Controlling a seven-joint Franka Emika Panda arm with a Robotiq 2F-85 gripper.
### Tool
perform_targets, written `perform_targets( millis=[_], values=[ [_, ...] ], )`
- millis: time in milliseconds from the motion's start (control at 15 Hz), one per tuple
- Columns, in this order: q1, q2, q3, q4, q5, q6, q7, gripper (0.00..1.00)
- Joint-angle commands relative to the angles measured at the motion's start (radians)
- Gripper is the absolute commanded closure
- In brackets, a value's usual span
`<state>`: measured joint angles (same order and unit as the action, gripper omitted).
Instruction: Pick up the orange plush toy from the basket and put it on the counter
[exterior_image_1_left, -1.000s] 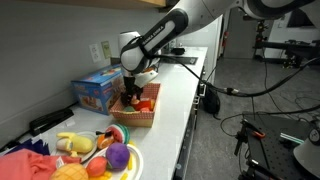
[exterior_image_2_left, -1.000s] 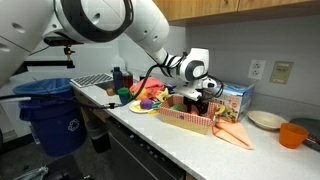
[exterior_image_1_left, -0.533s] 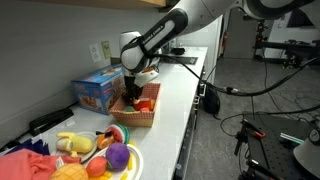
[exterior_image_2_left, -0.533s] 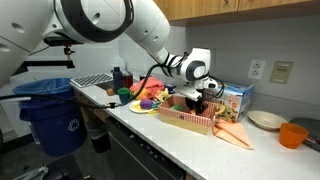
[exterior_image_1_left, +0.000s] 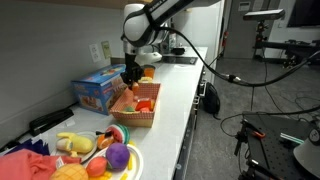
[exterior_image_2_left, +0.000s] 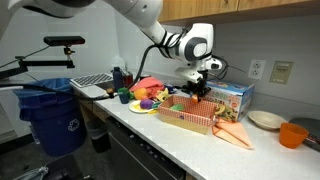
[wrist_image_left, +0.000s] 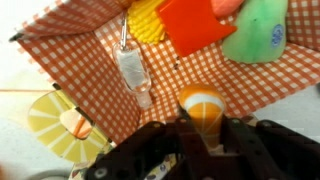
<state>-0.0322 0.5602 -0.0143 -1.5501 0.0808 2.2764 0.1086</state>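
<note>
The gripper moves up, across toward the plate of toy food, then will open high above the toys beside it to drop the orange plush toy next, since the toy still hangs over the basket.
In the wrist view the orange plush toy (wrist_image_left: 200, 103), round with a pale band across it, sits between my gripper's (wrist_image_left: 201, 128) dark fingers, which are shut on it. It hangs above the red-checked basket (wrist_image_left: 90, 70), over the near rim. In both exterior views the gripper (exterior_image_1_left: 131, 80) (exterior_image_2_left: 197, 91) is raised a little above the basket (exterior_image_1_left: 123, 117) (exterior_image_2_left: 186, 122) on the white counter (exterior_image_1_left: 170, 100) (exterior_image_2_left: 150, 122).
Inside the basket lie a clear small bottle (wrist_image_left: 133, 72), a yellow piece (wrist_image_left: 150, 18), a red piece (wrist_image_left: 195, 22) and a green toy (wrist_image_left: 258, 30). A blue box (exterior_image_1_left: 98, 90) stands behind the basket. A plate of toy food (exterior_image_1_left: 105, 155) and an orange cloth (exterior_image_2_left: 235, 133) flank it.
The gripper has shut on the orange plush toy inside the basket and risen with it, so it now hangs above the basket.
</note>
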Motion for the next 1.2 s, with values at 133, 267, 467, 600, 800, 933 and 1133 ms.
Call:
perform_targets(
  millis=[133, 267, 467, 600, 800, 933, 1133],
  values=[
    [-0.006, -0.266, 0.032, -0.245, 0.078, 0.003, -0.033, 0.94],
    [0.008, -0.322, 0.046, -0.313, 0.091, 0.006, -0.039, 0.94],
    [0.02, -0.381, 0.083, -0.397, 0.157, 0.011, -0.072, 0.94],
    [0.037, -0.393, 0.105, -0.427, 0.192, 0.007, -0.092, 0.94],
    [0.066, -0.39, 0.131, -0.449, 0.211, 0.0, -0.111, 0.94],
    [0.086, -0.371, 0.141, -0.437, 0.189, 0.013, -0.115, 0.94],
    [0.102, -0.337, 0.149, -0.395, 0.187, 0.016, -0.141, 0.94]
  ],
)
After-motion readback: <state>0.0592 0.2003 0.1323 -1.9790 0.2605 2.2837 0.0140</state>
